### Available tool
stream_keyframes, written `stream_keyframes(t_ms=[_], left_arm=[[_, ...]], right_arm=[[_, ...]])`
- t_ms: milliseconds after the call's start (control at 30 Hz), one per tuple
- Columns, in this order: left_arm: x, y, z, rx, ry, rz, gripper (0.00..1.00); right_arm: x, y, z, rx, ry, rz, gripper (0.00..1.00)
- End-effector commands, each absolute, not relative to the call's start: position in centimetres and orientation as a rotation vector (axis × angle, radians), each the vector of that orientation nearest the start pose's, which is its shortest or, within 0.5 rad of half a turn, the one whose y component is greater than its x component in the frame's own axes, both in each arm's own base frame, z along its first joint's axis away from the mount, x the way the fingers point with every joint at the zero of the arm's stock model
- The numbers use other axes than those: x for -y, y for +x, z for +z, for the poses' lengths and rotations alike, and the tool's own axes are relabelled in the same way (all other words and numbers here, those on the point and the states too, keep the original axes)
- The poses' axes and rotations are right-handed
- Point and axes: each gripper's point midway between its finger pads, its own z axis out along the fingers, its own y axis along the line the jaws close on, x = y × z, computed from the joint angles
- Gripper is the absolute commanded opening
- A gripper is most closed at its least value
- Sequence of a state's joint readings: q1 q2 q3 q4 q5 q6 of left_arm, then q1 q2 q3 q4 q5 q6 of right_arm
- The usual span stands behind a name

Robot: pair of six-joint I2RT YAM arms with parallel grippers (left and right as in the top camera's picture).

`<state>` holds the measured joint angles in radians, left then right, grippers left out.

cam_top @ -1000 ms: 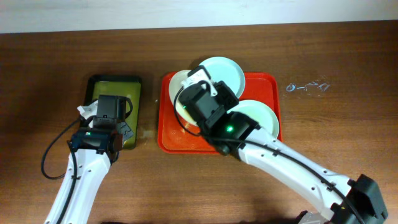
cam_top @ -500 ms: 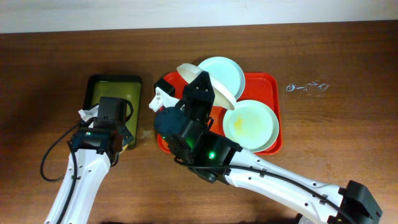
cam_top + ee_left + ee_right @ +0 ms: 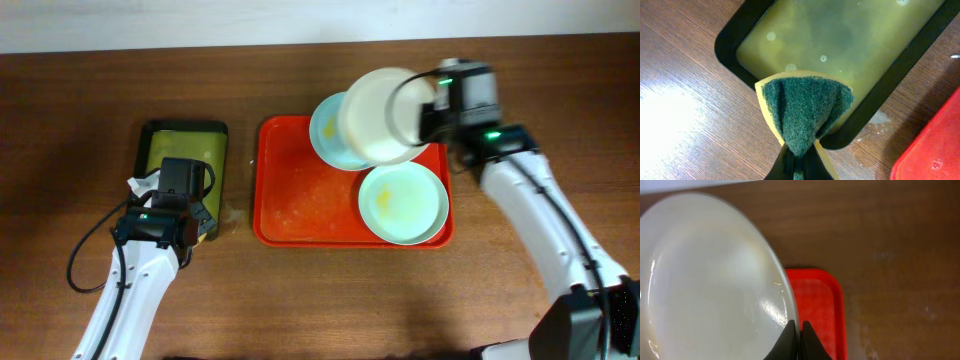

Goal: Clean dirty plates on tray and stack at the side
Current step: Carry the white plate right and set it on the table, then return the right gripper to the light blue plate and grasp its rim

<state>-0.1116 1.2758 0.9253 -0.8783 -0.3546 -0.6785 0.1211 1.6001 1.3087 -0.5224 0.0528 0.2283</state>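
I will carry the plate off the tray and down with my right gripper next and release it, because bare wood is below the gripper and to its right in the overhead view.
The red tray (image 3: 300, 190) lies mid-table. My right gripper (image 3: 428, 112) is shut on the rim of a white plate (image 3: 378, 115) and holds it raised over the tray's back right part; the right wrist view shows the plate (image 3: 710, 280) pinched between the fingers (image 3: 797, 330). A mint plate (image 3: 325, 130) lies partly under it at the tray's back. Another plate (image 3: 403, 203) with a yellow smear lies at the tray's front right. My left gripper (image 3: 800, 162) is shut on a folded green-and-yellow sponge (image 3: 805, 112) over the dark tray's near edge.
The small dark tray (image 3: 183, 165) with olive-green liquid (image 3: 840, 35) stands left of the red tray. A wet smear (image 3: 495, 138) marks the table to the right of the red tray. Bare wood lies right of and in front of the red tray.
The right arm has swung from the tray's left side to its right, carrying the white plate up and over the back right of the tray. The left arm has not moved.
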Motion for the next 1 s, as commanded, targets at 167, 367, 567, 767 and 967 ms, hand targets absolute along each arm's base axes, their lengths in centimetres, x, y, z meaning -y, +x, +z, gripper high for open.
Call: stream_keyframes(t_ms=[167,367,567,767,967], left_arm=[[-3.1,27.6,11.8,-2.538,-0.842,0.270,0.00],[-3.1,27.6,11.8,-2.539,-0.841,0.269,0.00],[-3.1,27.6,11.8,-2.540,-0.841,0.271,0.00],[-3.1,27.6,11.8,-2.540,-0.841,0.271,0.00],[-3.1,27.6,11.8,-2.540,-0.841,0.269,0.00]], right_arm=[[12.7,43.9,9.2,-2.462,0.802,0.218,0.04],[21.2,40.0,7.0,-2.433,1.057,-0.035,0.04],[19.4,40.0,7.1,-2.495,0.964,0.083,0.92],[11.3,44.0,18.5,-2.339,0.380,0.287,0.98],[-6.2,48.6,13.7,-2.397,-0.275,0.186,0.98]])
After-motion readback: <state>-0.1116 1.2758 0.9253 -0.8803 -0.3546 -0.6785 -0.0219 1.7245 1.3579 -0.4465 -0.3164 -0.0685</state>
